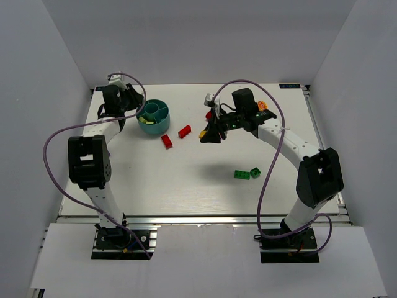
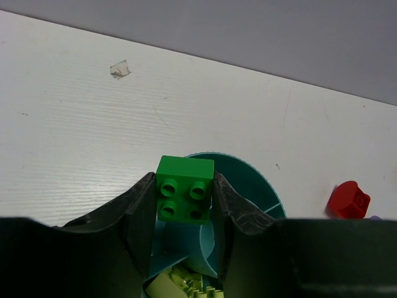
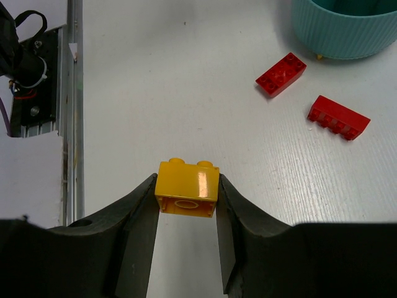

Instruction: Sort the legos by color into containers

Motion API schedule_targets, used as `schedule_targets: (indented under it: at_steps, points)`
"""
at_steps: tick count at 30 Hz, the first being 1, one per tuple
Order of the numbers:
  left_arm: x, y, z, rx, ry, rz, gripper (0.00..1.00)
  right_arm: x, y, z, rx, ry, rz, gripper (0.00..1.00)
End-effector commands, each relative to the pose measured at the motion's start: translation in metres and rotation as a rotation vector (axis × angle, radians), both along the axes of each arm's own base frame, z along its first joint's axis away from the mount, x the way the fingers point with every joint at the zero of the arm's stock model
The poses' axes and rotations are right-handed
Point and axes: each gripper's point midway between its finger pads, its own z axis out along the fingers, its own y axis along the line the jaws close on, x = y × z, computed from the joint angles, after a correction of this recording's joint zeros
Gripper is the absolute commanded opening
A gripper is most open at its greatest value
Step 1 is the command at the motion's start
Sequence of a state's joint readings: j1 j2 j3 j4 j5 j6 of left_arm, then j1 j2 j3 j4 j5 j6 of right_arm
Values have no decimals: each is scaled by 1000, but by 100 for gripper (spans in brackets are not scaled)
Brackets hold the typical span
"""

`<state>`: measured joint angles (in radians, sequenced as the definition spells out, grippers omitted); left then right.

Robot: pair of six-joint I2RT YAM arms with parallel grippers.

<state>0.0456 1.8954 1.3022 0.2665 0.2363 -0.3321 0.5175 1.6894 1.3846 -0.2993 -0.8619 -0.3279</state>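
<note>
The right gripper moves to the left in the top view next, over the cup's empty section facing it, and releases, since pale yellow-green bricks occupy another.
My left gripper [image 2: 185, 180] is shut on a green four-stud brick [image 2: 185, 197] and holds it over the round teal cup [image 2: 251, 180]; in the top view the left gripper [image 1: 139, 112] is at the cup's [image 1: 162, 105] left rim. Pale yellow-green bricks [image 2: 180, 282] lie in one compartment. My right gripper [image 3: 186, 192] is shut on a yellow brick [image 3: 187, 186] above the table; in the top view the right gripper [image 1: 209, 136] hangs right of the cup. Two red bricks [image 1: 166, 141] [image 1: 184, 131] lie beside the cup.
Two green bricks [image 1: 242, 174] [image 1: 255, 172] lie on the table at centre right. Another red brick [image 1: 209, 115] lies behind the right gripper, and an orange piece [image 1: 262, 107] lies by the right arm. A metal rail [image 3: 68, 112] edges the table.
</note>
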Motion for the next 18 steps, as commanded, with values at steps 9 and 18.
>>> schedule_targets:
  at_steps: [9, 18]
  points:
    - [0, 6, -9, 53, 25, 5, 15, -3, -5, 14, 29, -31, 19, 0]
    - [-5, 6, -13, 42, 41, 14, 33, -4, -4, 13, 30, -26, 24, 0]
